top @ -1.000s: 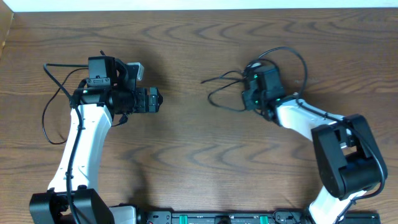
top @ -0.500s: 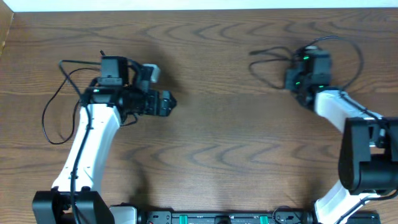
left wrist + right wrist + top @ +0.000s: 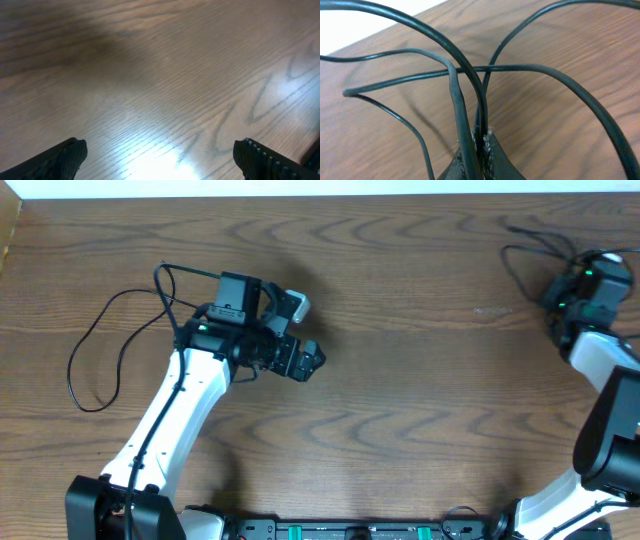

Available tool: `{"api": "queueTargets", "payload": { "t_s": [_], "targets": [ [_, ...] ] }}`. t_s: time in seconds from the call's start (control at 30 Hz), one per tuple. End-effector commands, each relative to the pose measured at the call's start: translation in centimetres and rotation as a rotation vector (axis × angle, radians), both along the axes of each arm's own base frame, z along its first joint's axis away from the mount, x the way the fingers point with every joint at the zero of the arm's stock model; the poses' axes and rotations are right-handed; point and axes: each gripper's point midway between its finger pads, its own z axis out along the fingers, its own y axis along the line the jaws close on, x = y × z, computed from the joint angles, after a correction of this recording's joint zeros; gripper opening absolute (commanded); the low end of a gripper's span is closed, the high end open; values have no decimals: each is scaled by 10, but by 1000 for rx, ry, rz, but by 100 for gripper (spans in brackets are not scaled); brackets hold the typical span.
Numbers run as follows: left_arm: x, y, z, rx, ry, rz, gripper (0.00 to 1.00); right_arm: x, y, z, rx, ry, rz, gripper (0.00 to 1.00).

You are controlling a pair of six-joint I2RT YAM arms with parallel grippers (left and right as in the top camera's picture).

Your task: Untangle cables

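The black cables in my right gripper should go to the right in the overhead view next, and I will let go of them on the tabletop so the middle of the tabletop stays empty.
Several thin black cables [image 3: 522, 252] loop over the far right of the table. My right gripper [image 3: 553, 300] is shut on them. In the right wrist view the jaws are pinched together on two or three black cable strands [image 3: 479, 131], and more strands [image 3: 420, 27] fan out above the wood. My left gripper [image 3: 312, 362] hangs over the left-middle of the table, well apart from the cables. In the left wrist view, that left gripper [image 3: 160, 156] stands wide open over bare wood, with only its two black fingertips [image 3: 67, 152] showing. No white cable is in view.
A thin black cord [image 3: 85, 370] lies loose in a wide loop on the table's left side. The table's far edge [image 3: 320, 195] borders a white surface. The right arm [image 3: 610, 430] stands along the right edge.
My right gripper has carried the black cables from the table's middle to the far right edge. The left arm has swung right toward the centre, its gripper still open.
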Motion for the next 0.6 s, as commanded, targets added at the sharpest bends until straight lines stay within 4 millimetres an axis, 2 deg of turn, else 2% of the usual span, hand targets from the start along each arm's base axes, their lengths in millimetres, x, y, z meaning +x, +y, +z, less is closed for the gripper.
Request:
{"api": "queueTargets", "payload": {
  "t_s": [0.0,0.17,0.23,0.3,0.43,0.57],
  "targets": [
    [0,-11,1,-6,-15,-41,98,-5,-40,33,-14,-94,-107,1],
    [-1,-19,3,-11,-33,-64,98,-16,-86,45,-54,-167,-234,1],
    [0,-21,4,-13,-40,-68,98,-19,-103,40,-57,-168,-265,1],
    [2,-21,5,-15,-48,-68,98,-17,-113,33,-51,-156,-275,1],
    [3,-22,6,-18,-57,-68,98,-1,-124,13,-11,-101,-258,1],
    [3,-22,6,-18,-56,-68,98,27,-134,-9,38,-8,-223,1]
  ]
}}
